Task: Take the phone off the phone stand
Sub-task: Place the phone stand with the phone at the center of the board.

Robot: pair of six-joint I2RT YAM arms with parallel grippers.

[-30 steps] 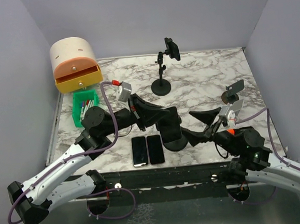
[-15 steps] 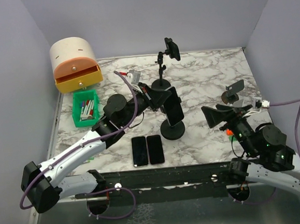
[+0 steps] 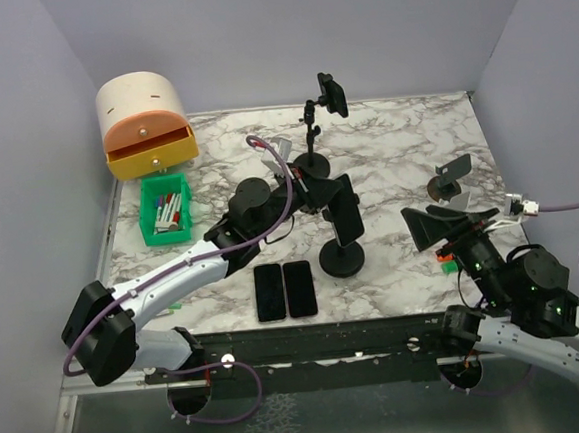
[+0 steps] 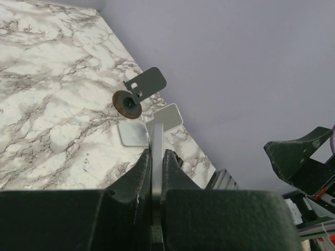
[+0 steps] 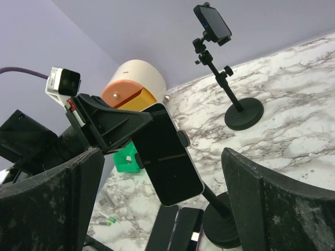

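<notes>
The clamp tabs hold the phone's sides, so my left gripper will next pull the phone's pinched edge down and back toward the stand's round base (image 3: pixel 342 261) and release it.
A black phone (image 3: pixel 347 215) sits in the clamp of a black phone stand (image 3: pixel 343 261) mid-table. My left gripper (image 3: pixel 320 194) is shut on the phone's upper left edge. In the left wrist view the fingers (image 4: pixel 155 155) pinch its silver edge (image 4: pixel 156 137). The right wrist view shows the phone (image 5: pixel 170 154) with the clamp tabs (image 5: pixel 183 138) on both its sides, above the stand's base (image 5: pixel 226 220). My right gripper (image 3: pixel 441 229) is open and empty to the right of the stand, apart from it; it faces the phone in its own view (image 5: pixel 162 175).
A second stand (image 3: pixel 312 165) holding a phone (image 3: pixel 333 95) is at the back. Two phones (image 3: pixel 284 290) lie flat near the front edge. A small stand (image 3: pixel 454 174) is at the right. A green bin (image 3: pixel 166 208) and a drawer box (image 3: pixel 145 126) are at the left.
My left arm has stretched further right with its gripper on the phone, and the stand has shifted slightly right. My right gripper has drawn back to the right, away from the stand.
</notes>
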